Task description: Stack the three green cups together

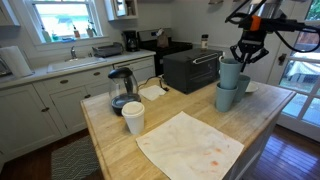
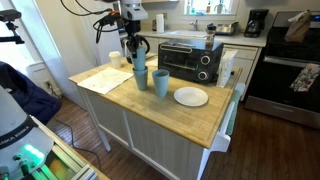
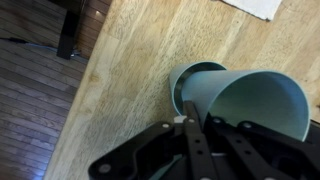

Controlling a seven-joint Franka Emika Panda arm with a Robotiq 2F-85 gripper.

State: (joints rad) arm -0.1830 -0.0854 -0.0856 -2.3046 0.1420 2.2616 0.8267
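The held cup's bottom is already inside the second green cup's opening (image 1: 226,88) (image 3: 193,82), so my gripper should open next and let it drop in.
Three pale teal-green cups stand near the island's far corner. My gripper (image 1: 243,52) (image 2: 135,47) is above them, shut on the rim of one green cup (image 1: 230,72) (image 2: 138,64) (image 3: 258,100). That cup hangs tilted over the mouth of a second green cup (image 1: 226,97) (image 2: 140,81) (image 3: 190,85) standing on the wooden top; I cannot tell how far in it sits. The third green cup (image 1: 243,84) (image 2: 161,82) stands upright just beside them. In the wrist view my fingers (image 3: 186,128) hide part of the held cup.
A white cup (image 1: 133,117) and a glass kettle (image 1: 122,90) stand at the island's other end. A stained cloth (image 1: 190,146) (image 2: 106,81) lies on the top. A black toaster oven (image 1: 190,70) (image 2: 190,60) and a white plate (image 2: 191,96) sit near the cups.
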